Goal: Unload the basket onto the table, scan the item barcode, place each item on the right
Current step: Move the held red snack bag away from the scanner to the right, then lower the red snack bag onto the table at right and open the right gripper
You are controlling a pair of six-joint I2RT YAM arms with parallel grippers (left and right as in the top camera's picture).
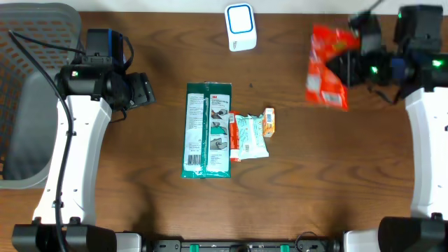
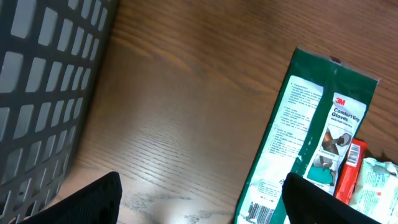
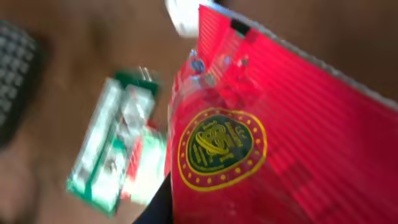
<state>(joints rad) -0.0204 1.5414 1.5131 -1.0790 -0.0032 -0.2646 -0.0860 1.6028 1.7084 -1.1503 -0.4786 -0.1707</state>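
My right gripper draws back and down next and releases the red snack bag (image 1: pixel 325 66) on the bare wood, which lies uncluttered below and back from it.
My right gripper (image 1: pixel 348 65) is shut on a red snack bag (image 1: pixel 325 66), held above the table at the back right. In the right wrist view the red bag (image 3: pixel 280 137) with its round green and yellow emblem fills about the right half of the frame, and one dark finger (image 3: pixel 163 205) shows at its lower left edge. The white and blue scanner (image 1: pixel 240 26) stands at the back centre, left of the bag. My left gripper (image 1: pixel 145 91) is open and holds nothing. Its fingers (image 2: pixel 93 202) hover over bare wood just left of the green 3M glove pack (image 2: pixel 317 143).
The green glove pack (image 1: pixel 206 129) lies mid-table with a small white and green packet (image 1: pixel 250 136) and a small orange item (image 1: pixel 269 121) at its right side. A grey mesh basket (image 1: pixel 28 91) stands at the left edge, close behind the left arm.
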